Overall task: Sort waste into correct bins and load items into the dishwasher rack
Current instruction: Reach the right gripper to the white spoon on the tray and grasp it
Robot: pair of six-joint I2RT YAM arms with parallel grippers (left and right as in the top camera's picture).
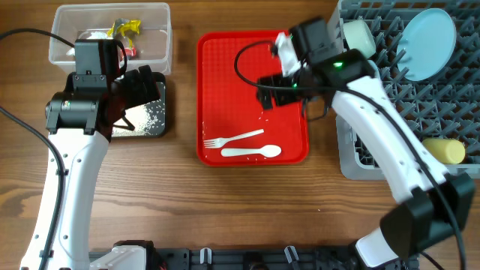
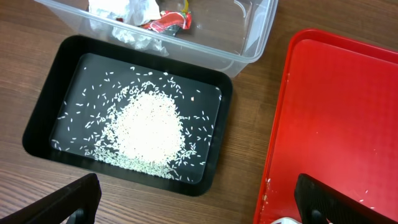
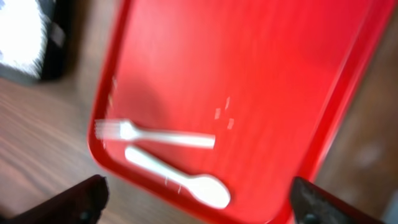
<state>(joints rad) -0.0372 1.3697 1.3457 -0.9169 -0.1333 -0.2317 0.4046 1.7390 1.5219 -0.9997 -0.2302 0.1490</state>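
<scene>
I will next bring the open fingers of my right gripper back and down onto the rounded tip of the white spoon's bowl end [image 1: 273, 151] [image 3: 211, 191], as it lies below and nearer my base.
The clear tub [image 1: 157, 45] at back left holds white tissue [image 2: 121, 11] and red and yellow wrappers [image 1: 125, 30]. The black tub [image 2: 43, 118] in front of it holds a heap of rice grains [image 2: 149, 124]. My left gripper [image 2: 193, 202] is open and empty, hovering above the black tub. A white fork [image 1: 232, 139] and spoon [image 1: 251, 152] lie at the front of the red tray [image 1: 217, 52]. My right gripper [image 3: 199, 199] is open and empty above the tray. The grey-blue rack [image 1: 352, 161] holds the blue plate [image 1: 427, 43], whitish cup [image 1: 358, 35] and yellow cup [image 1: 444, 151].
A few stray grains lie on the red tray [image 3: 222, 112]. Bare wooden table runs along the front. The right arm crosses over the rack's left edge. No bowls show in any view.
</scene>
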